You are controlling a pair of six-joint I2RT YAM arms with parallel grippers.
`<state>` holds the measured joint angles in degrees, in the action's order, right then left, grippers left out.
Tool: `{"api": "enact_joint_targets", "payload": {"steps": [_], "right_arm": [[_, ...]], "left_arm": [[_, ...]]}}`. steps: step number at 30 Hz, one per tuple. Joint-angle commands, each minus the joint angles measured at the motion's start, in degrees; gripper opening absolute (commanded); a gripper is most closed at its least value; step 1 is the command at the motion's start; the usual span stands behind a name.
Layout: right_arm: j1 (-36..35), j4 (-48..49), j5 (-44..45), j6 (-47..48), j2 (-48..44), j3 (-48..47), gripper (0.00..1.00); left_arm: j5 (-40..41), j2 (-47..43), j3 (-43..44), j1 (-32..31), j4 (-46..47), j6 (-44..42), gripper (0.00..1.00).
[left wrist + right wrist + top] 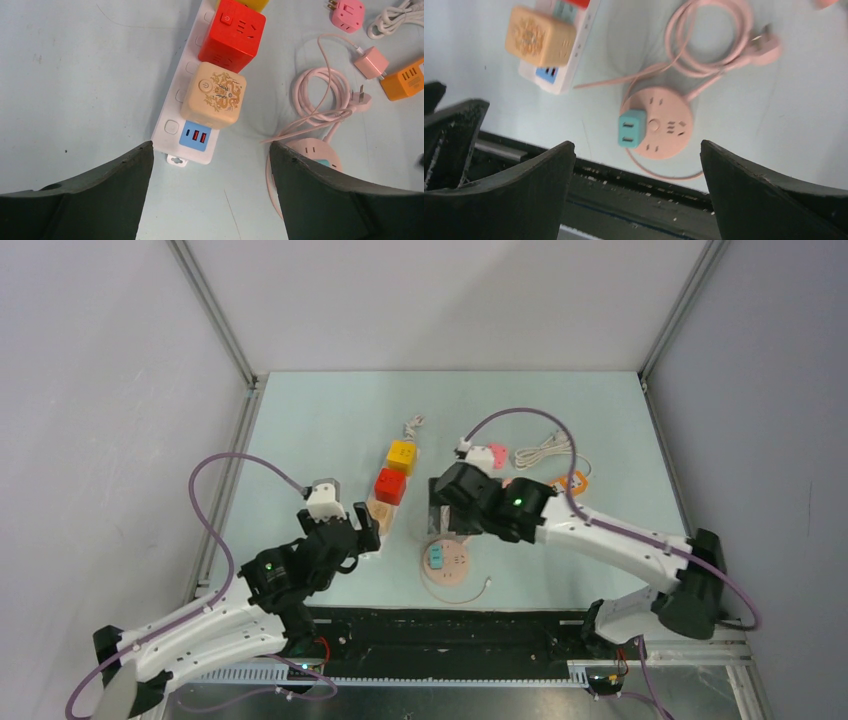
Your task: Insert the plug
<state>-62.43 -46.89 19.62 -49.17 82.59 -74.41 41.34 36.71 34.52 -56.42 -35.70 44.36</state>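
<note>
I need to move my right gripper outward and to the right in the top view, then down over the sides of the small pink charger, because its prongs are unplugged.
A white power strip (171, 125) carries a yellow cube (402, 456), a red cube (231, 34) and a beige cube (215, 95). A round pink socket (664, 122) holds a teal adapter (631, 128). Its coiled pink cord ends in a loose pink plug (764, 49), which also shows in the left wrist view (361, 97), lying on the table. My left gripper (211, 150) is open and empty, hovering over the strip's near end. My right gripper (637, 144) is open and empty above the round socket, near the table's front edge.
A pink cube adapter (347, 12), a small pink charger (371, 62), an orange adapter (404, 81) and a bundled white cable (545, 450) lie at the back right. The black front rail (634, 190) runs below the round socket.
</note>
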Motion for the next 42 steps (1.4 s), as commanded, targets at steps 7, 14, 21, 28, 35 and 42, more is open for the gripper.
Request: {"api": "enact_joint_targets", "payload": {"steps": [7, 14, 21, 28, 35, 42], "right_arm": [[20.9, 7.1, -4.4, 17.9, -8.2, 8.7, 0.91], [31.8, 9.9, -22.5, 46.1, 2.6, 3.1, 0.99], [35.6, 8.7, -18.6, 56.0, 16.0, -2.7, 0.96], [39.2, 7.4, -22.0, 62.4, 22.4, -7.4, 0.87], [42.3, 5.0, -30.1, 64.4, 28.6, -10.0, 0.77], [40.5, 4.6, -26.3, 65.4, 31.7, -9.9, 0.7]], "left_arm": [[-4.0, 0.1, 3.0, 0.4, 2.5, -6.0, 0.89], [-11.5, -0.1, 3.3, 0.5, 6.9, -8.7, 0.92], [-18.2, 1.0, 3.9, 1.0, 9.8, -8.7, 0.92], [-22.0, -0.7, 4.9, 3.4, 9.8, -9.0, 0.93], [-24.4, -1.2, 4.9, 6.7, 9.7, -9.6, 0.93], [-27.7, -1.1, 3.1, 10.9, 9.8, -7.4, 0.93]]}}
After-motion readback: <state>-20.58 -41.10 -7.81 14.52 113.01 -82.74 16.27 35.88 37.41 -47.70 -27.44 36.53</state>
